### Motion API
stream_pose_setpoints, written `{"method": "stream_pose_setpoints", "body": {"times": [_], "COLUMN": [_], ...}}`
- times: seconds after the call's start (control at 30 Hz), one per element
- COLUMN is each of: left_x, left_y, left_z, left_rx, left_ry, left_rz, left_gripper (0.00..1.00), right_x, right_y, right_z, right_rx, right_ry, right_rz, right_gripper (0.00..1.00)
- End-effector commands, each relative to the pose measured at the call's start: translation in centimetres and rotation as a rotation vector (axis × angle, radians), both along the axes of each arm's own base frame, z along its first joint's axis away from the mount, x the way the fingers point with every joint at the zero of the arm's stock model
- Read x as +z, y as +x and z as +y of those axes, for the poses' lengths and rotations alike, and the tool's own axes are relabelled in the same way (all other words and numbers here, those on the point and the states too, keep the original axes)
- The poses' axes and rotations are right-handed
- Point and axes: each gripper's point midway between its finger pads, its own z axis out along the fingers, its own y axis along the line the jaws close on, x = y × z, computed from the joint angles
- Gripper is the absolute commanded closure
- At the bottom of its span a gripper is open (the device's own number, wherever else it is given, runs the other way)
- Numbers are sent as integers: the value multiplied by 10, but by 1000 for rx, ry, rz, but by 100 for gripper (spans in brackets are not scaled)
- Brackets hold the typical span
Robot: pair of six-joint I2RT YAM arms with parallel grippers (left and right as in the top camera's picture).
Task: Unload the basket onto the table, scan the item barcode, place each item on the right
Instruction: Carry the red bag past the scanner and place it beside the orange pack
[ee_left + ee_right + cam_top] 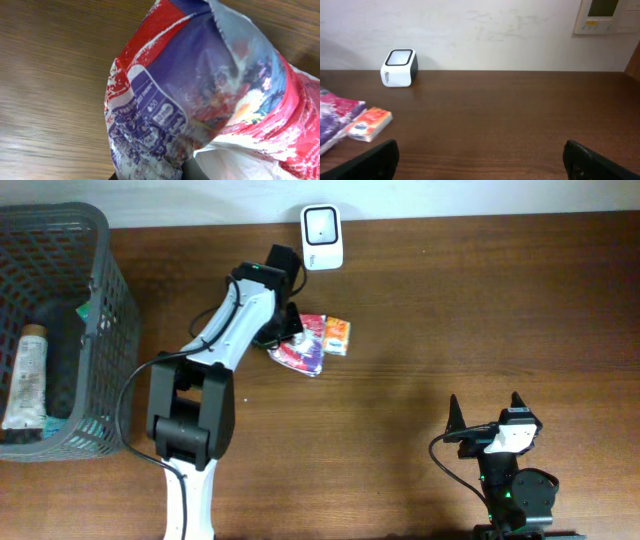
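Observation:
My left gripper slides toward the orange packet (pixel 337 336), to its right in the overhead view, next and lets go of the bag only after the bag has pushed the packet farther right.
The item, a crinkled red, purple and white plastic bag (pixel 303 352), lies just in front of the white barcode scanner (pixel 322 236) at the table's back edge. My left gripper (pixel 289 323) is shut on the bag's near-left end. The bag (pixel 200 90) fills the left wrist view, pinched at the bottom between my left gripper's (pixel 155 174) dark fingers (pixel 196 170); no barcode can be made out there. The right gripper (pixel 487 412) rests open at the front right, holding nothing. The right wrist view shows the scanner (pixel 399 67) far left and the bag (pixel 335 117) at the left edge.
A small orange packet (pixel 337 336) lies against the bag's right side, also seen as the orange packet (pixel 369 123) from the right wrist. A grey mesh basket (pixel 108 310) at the far left holds a pale tube (pixel 25 375) and dark items. Bare brown table (pixel 480 300) stretches right.

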Motion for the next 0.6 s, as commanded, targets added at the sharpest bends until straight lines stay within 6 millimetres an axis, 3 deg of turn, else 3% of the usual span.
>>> {"method": "stream_pose_setpoints", "body": {"times": [0.0, 0.17, 0.3, 0.33, 0.4, 0.47, 0.57], "left_x": [4, 5, 6, 6, 5, 6, 24], "left_y": [-8, -14, -17, -18, -19, -19, -8], "left_z": [-37, -55, -62, -62, -62, -61, -57], "left_rx": [-13, -9, -5, -6, -5, -6, -92], "left_ry": [-84, -140, -184, -184, -181, -181, -187], "left_rz": [-4, 10, 32, 33, 39, 38, -16], "left_gripper": [100, 98, 88, 76, 69, 51, 40], "right_x": [-3, -3, -3, -3, -3, -3, -3], "right_y": [0, 0, 0, 0, 0, 0, 0], "right_z": [0, 0, 0, 0, 0, 0, 0], "right_rx": [-4, -4, -4, -4, -4, -4, -4], "right_ry": [1, 1, 1, 1, 1, 1, 1], "right_rz": [3, 3, 3, 3, 3, 3, 3], "right_gripper": [1, 1, 1, 1, 1, 1, 1]}}
